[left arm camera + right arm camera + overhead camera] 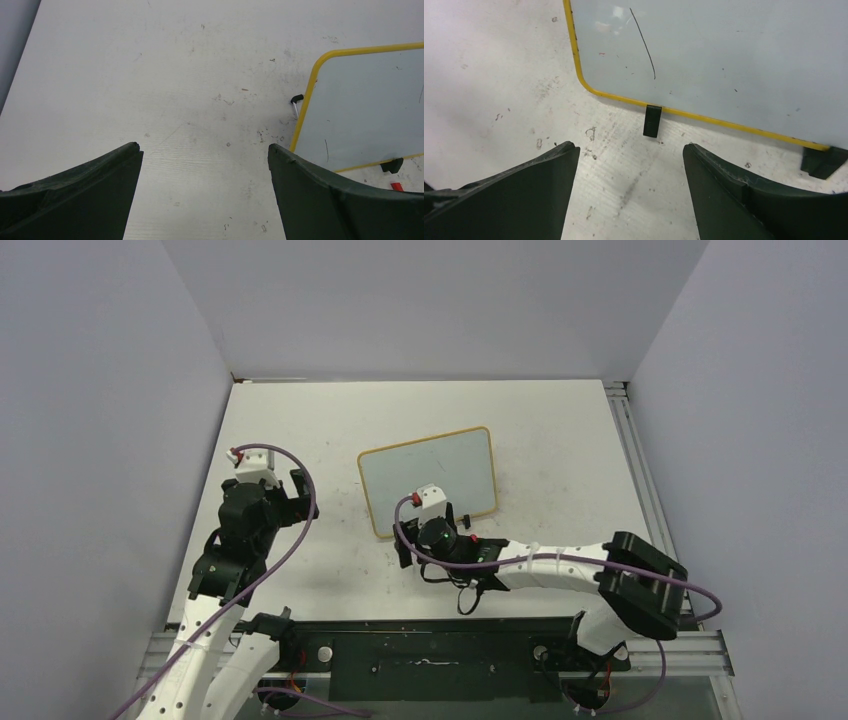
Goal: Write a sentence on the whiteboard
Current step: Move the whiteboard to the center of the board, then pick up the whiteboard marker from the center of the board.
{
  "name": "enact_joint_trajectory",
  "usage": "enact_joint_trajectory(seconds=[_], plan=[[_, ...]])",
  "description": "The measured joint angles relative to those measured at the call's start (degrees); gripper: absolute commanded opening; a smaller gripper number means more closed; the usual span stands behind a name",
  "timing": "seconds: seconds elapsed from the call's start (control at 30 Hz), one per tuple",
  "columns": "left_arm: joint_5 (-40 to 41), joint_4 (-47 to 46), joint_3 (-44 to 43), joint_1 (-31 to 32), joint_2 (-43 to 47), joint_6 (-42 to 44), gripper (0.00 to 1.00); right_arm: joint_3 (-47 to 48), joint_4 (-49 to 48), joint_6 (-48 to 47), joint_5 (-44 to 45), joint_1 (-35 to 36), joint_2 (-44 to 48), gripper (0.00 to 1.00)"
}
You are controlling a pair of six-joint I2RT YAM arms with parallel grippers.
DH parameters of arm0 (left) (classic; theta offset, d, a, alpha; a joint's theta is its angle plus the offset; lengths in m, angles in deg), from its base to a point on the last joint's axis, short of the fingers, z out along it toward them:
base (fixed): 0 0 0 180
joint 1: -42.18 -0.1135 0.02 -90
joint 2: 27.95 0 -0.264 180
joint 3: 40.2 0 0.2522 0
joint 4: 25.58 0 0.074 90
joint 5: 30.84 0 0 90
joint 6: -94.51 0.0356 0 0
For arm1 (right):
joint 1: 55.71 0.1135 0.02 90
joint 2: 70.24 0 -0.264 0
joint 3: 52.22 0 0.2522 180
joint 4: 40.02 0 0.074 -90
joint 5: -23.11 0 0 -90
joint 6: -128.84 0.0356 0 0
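Because the red piece (473, 537) lies to its right in the top view, I will move my right gripper that way and lower it just back of there to close.
The whiteboard (430, 475) stands tilted mid-table, a pale surface in a yellow-tan frame with small black feet (652, 121). In the left wrist view the whiteboard (365, 105) fills the right side. The sentence is out of view: the whiteboard (724, 60) shows only a thin dark stroke (644, 42) and specks. My right gripper (440, 525) hovers just short of the board's near edge. The right gripper (629, 147) is open, with only bare table between its fingers. My left gripper (305, 495) stands to the left of the board. The left gripper (205, 147) is wide open and empty.
A small red piece (396, 186) lies on the table by the board's near foot. The white tabletop (560, 440) is scuffed and walled by grey panels. A metal rail (640, 470) runs along the right edge.
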Motion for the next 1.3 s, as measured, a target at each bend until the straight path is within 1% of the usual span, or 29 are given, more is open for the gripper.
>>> enact_joint_trajectory(seconds=[0.17, 0.3, 0.43, 0.57, 0.73, 0.83, 0.9, 1.0, 1.13, 1.17, 1.23, 1.3], plan=[[-1.07, -0.02, 0.13, 0.26, 0.15, 0.72, 0.96, -2.14, 9.92, 2.51, 0.96, 0.02, 9.99, 0.77], [-2.89, -0.04, 0.79, 1.64, 1.25, 1.95, 0.96, -2.14, 20.44, 5.88, 1.95, -0.90, 14.53, 0.72], [-5.31, -0.52, 1.27, 3.93, 2.71, 3.32, 0.96, -3.02, 30.18, 8.72, 1.01, -6.08, 16.72, 0.71], [-8.74, -2.58, 1.14, 7.41, 2.75, 4.94, 0.96, -5.18, 36.65, 10.25, 0.28, -10.67, 19.41, 0.67], [-12.52, -4.00, -1.53, 12.04, 0.33, 6.12, 0.96, -8.92, 39.78, 11.63, -2.10, -12.55, 21.66, 0.64], [-14.43, -6.56, -3.76, 14.56, -1.70, 6.10, 0.96, -10.43, 39.69, 12.02, -3.87, -12.52, 21.62, 0.58], [-15.54, -8.70, -4.94, 16.20, -3.08, 6.03, 0.96, -10.84, 39.56, 12.24, -4.76, -12.52, 21.16, 0.55], [-17.44, -12.13, -5.46, 18.56, -4.81, 6.03, 0.96, -10.88, 38.80, 12.44, -5.55, -12.52, 19.34, 0.52], [-20.65, -14.82, -4.81, 19.61, -5.20, 6.78, 0.96, -11.08, 38.25, 12.35, -5.57, -12.52, 17.31, 0.49], [-21.53, -15.67, -4.35, 19.61, -5.18, 7.32, 0.97, -11.10, 38.16, 12.31, -5.51, -12.52, 16.85, 0.47], [-23.47, -16.79, -3.21, 19.61, -5.22, 8.37, 0.98, -11.15, 37.77, 12.20, -5.40, -12.52, 15.82, 0.39], [-25.31, -17.29, -2.25, 19.78, -5.55, 9.03, 0.98, -11.23, 36.81, 12.22, -5.22, -12.52, 14.73, 0.35]])
